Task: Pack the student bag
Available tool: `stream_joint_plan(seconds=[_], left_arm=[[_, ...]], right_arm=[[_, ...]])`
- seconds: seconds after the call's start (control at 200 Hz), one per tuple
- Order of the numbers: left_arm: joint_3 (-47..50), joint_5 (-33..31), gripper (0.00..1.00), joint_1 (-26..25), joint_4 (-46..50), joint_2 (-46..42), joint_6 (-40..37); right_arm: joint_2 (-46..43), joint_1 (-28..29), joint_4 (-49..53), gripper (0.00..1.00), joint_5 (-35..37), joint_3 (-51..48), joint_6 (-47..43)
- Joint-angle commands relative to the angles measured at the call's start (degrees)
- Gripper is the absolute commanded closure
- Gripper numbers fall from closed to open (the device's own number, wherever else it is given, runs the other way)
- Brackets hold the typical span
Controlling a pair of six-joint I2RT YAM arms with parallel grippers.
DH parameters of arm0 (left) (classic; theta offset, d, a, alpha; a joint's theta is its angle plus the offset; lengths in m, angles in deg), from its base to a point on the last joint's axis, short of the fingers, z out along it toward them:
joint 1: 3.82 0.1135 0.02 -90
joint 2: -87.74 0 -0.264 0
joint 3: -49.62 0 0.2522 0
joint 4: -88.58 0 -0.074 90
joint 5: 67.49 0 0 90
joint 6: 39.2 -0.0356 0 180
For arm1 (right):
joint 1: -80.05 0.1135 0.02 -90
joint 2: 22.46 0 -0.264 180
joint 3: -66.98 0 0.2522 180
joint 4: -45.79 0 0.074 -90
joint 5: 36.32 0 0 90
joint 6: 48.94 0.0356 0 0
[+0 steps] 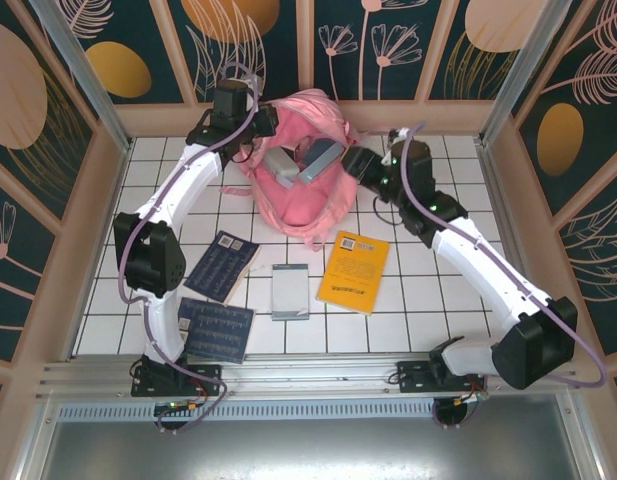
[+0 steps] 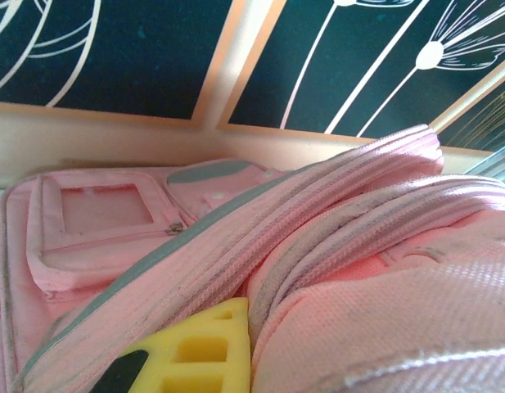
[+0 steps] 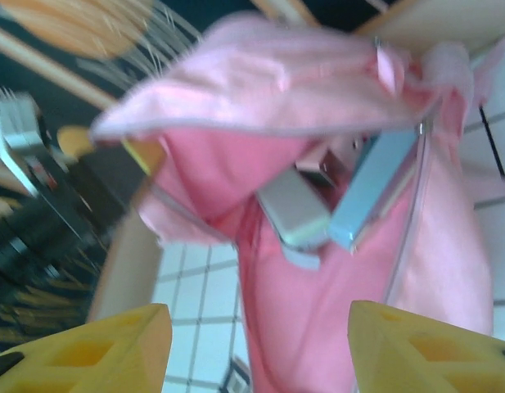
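Observation:
I will first move my left gripper away from my right gripper and then let go of the bag's upper rim, since books still lie on the table and need to be packed.
The student bag point(image 1: 300, 190), a large pink backpack, stands at the back middle of the tiled table with its mouth held open. My left gripper point(image 1: 260, 122) is shut on the bag's upper rim. In the left wrist view one yellow finger point(image 2: 199, 348) presses against the zipper edge of the bag point(image 2: 334, 246). A grey book point(image 1: 281, 166) and a light blue book point(image 1: 321, 157) lie inside the open bag. My right gripper point(image 1: 351, 164) is open just right of the opening with nothing in it. In the right wrist view the gripper point(image 3: 260, 352) faces the bag point(image 3: 317, 319), the grey book point(image 3: 293, 209) and the blue book point(image 3: 375, 184).
In front of the bag lie a yellow book point(image 1: 354, 271), a grey-white notebook point(image 1: 289, 291) and two dark blue books point(image 1: 221, 266) point(image 1: 216, 330). Wooden walls close off the back and sides.

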Motion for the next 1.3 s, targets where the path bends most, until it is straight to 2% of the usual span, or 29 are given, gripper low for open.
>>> stream_joint_plan(seconds=[0.0,0.175,0.37,0.51,0.626,0.701,0.896,1.061,1.156,1.296], left_arm=[[-0.82,-4.11,1.00,0.52,-7.48,-5.82,7.90],[1.52,-8.16,1.00,0.56,-6.63,-8.79,12.07],[5.24,-12.49,1.00,0.62,-5.84,-13.46,17.51],[8.02,-11.93,1.00,0.58,-7.94,-15.61,17.90],[9.89,-11.00,1.00,0.63,-10.22,-17.12,15.73],[9.99,-10.74,1.00,0.61,-9.86,-16.32,14.40],[13.76,-7.91,1.00,0.58,-11.99,-13.82,15.52],[16.56,-6.13,1.00,0.55,-14.58,-12.60,17.23],[16.42,-4.50,1.00,0.56,-14.52,-11.12,18.20],[16.69,-2.62,1.00,0.62,-14.91,-9.96,18.59]], right_arm=[[1.79,2.87,4.53,0.38,-3.25,-3.52,-3.75],[2.95,4.56,3.70,0.38,-2.16,-8.08,-2.33],[7.29,5.41,5.34,0.38,-1.11,-7.12,-5.32],[12.81,4.65,3.63,0.39,-0.76,-5.97,-6.47],[19.88,2.54,3.75,0.41,-2.47,-0.95,-5.70],[21.91,1.35,4.60,0.42,0.01,2.50,-5.51],[16.49,1.92,13.34,0.30,12.16,5.42,-6.03],[9.75,3.81,25.26,0.17,19.81,-0.79,-0.74],[4.92,5.10,29.68,0.17,19.69,-6.90,3.09],[-0.56,8.13,27.70,0.21,9.11,-14.73,1.77]])
